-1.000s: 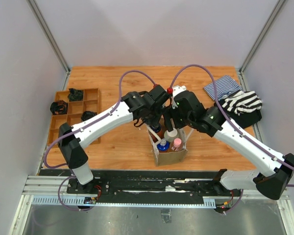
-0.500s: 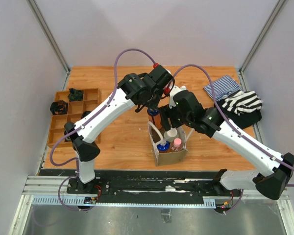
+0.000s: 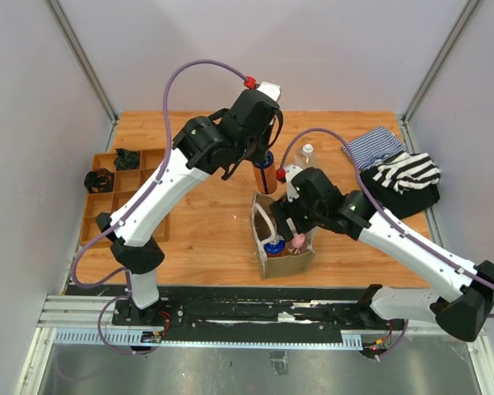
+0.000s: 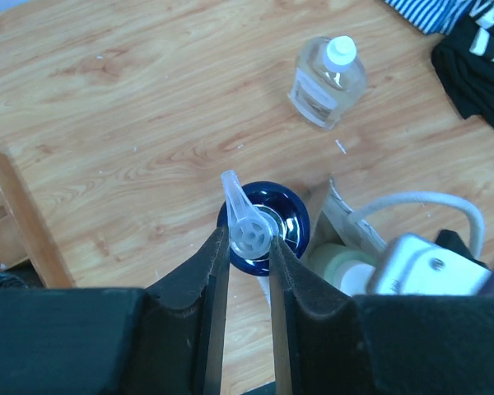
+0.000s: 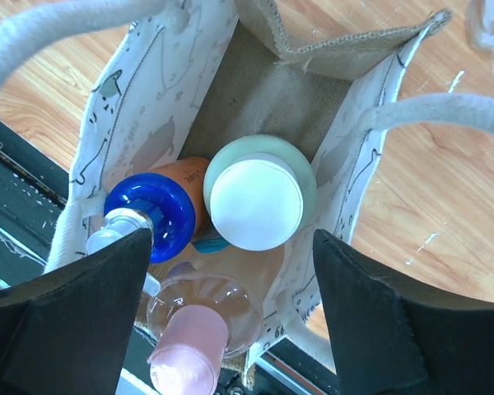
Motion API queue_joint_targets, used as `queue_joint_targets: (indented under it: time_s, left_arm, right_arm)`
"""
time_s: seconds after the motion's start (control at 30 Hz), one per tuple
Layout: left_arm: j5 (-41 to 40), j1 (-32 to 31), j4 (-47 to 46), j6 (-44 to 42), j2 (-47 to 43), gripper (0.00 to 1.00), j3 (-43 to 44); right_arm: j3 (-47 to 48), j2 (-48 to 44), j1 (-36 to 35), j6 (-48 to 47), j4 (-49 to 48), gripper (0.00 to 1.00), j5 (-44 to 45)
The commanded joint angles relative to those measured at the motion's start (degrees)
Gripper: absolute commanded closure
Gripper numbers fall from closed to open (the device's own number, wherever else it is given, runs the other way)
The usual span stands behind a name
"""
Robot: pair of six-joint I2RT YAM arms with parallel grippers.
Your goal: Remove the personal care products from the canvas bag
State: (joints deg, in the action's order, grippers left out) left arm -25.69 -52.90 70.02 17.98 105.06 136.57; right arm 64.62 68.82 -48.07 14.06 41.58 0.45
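Observation:
My left gripper carries the orange bottle to the left in the top view next, then lowers it onto the bare table between bag (image 3: 285, 264) and tray and releases it.
My left gripper (image 3: 262, 161) is shut on the pump top of an orange bottle with a blue top (image 3: 265, 177), held in the air just behind the canvas bag (image 3: 285, 264). The left wrist view shows my gripper (image 4: 249, 239) pinching the clear nozzle above the blue top (image 4: 290, 216). My right gripper (image 5: 232, 240) is open over the bag's (image 5: 148, 107) mouth. Inside stand a cream bottle with a wide white cap (image 5: 255, 204), another orange bottle with a blue top (image 5: 151, 216) and a pink-capped bottle (image 5: 189, 350). A clear bottle with a white cap (image 3: 307, 155) stands on the table behind the bag.
A wooden compartment tray (image 3: 123, 193) with black coiled items sits at the left. Striped cloths (image 3: 403, 170) and a blue-striped cloth (image 3: 373, 145) lie at the back right. The bag's white handles (image 5: 445, 111) loop up on both sides of my right gripper.
My left gripper has lifted the orange bottle up out of the bag and carried it toward the back. My right gripper has shifted toward the near side, over the bag's mouth.

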Motion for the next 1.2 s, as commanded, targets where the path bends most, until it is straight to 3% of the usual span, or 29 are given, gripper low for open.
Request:
queue_joint_targets:
  time_s: [0.0, 0.3, 0.5, 0.57, 0.7, 0.8, 1.03, 1.17]
  left_arm:
    - [-4.11, 1.61, -4.63, -0.63, -3.03, 0.99, 0.72]
    - [-13.02, 6.56, -4.77, 0.07, -7.58, 0.99, -3.26]
    - [-11.59, 11.17, -10.86, 0.02, -13.72, 1.00, -14.22]
    - [-10.46, 12.31, -12.85, 0.07, -15.34, 0.99, -17.91]
    - [-8.17, 13.33, -15.92, 0.06, -17.68, 1.00, -25.05]
    - [-6.51, 13.44, -19.29, 0.61, -20.07, 0.99, -31.79]
    - [1.10, 13.44, -31.76, 4.40, -25.41, 1.00, -53.29]
    - [3.49, 13.44, -36.54, 6.59, -26.79, 0.99, -60.97]
  right_arm:
    - [-0.59, -0.21, -0.53, -0.54, -0.01, 0.20, 0.48]
    - [-1.45, 3.88, -0.62, 0.15, -1.44, 0.21, -1.48]
    - [-3.61, 5.79, -0.57, -0.61, -3.96, 0.23, 2.32]
    - [-3.77, 7.21, -0.54, -0.72, -4.50, 0.35, 2.89]
    - [-2.33, 8.40, -0.58, -0.66, -3.63, 0.81, 2.08]
    - [0.27, 7.29, -0.62, -1.29, -2.39, 0.98, 2.91]
    - [15.70, 5.90, -0.58, -7.20, 1.48, 0.99, 9.02]
    - [23.62, 6.00, 0.41, -10.32, 1.13, 0.99, 14.86]
